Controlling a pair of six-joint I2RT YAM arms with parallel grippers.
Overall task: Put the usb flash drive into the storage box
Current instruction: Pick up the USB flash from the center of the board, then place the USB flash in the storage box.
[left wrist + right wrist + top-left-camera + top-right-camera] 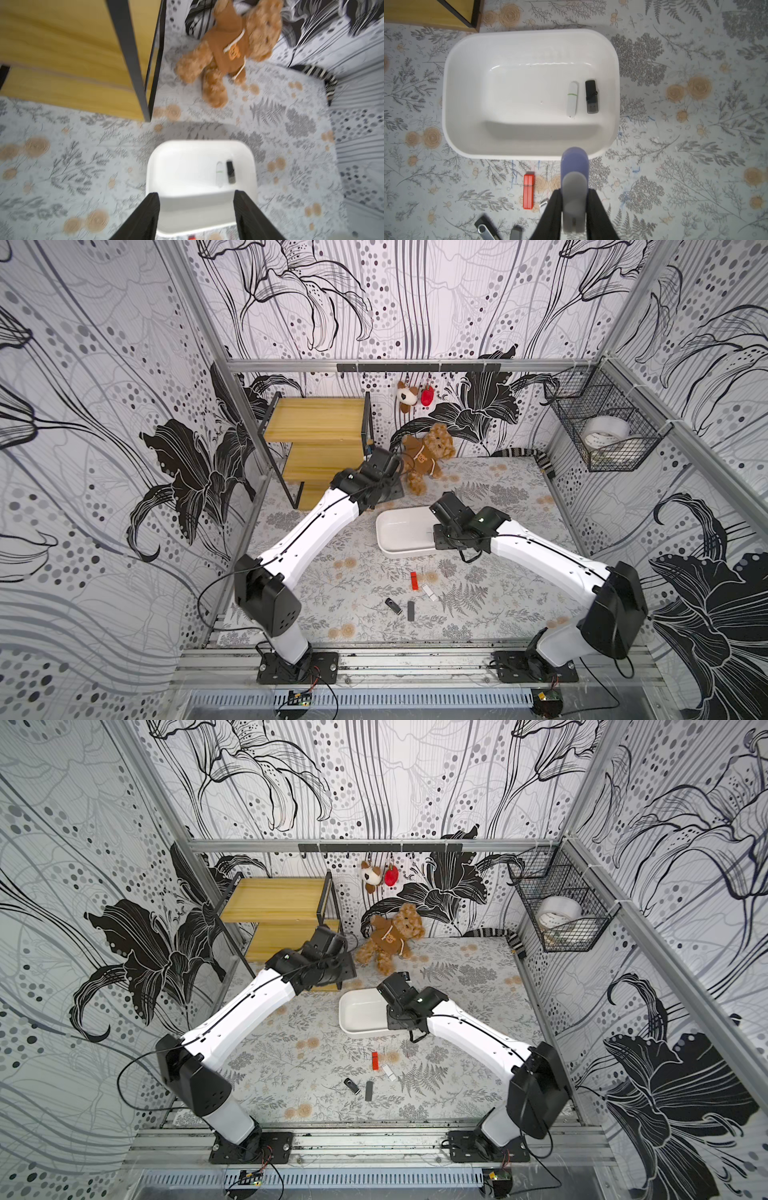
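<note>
I should next reach my right gripper past the box's near rim, lower it and release the purple drive beside the white drive on the clear box bottom, since that's outward and below.
The storage box (529,35) is a shallow white tray in the middle of the table, seen in both top views (395,531) (357,1011). Inside it lie a white usb flash drive (572,98) and a black one (591,96), side by side. My right gripper (574,192) is shut on a purple and grey usb flash drive (574,166), held above the box's near rim. My left gripper (197,194) hangs open and empty over the box (187,166); that view is blurred. Several more drives lie on the table, among them a red one (414,580) and a black swivel one (393,605).
A wooden shelf with a black frame (316,435) stands at the back left, with a brown teddy bear (428,456) beside it against the back wall. A black wire basket (602,427) holding a tape roll hangs on the right wall. Small plush toys (407,396) hang from a rail.
</note>
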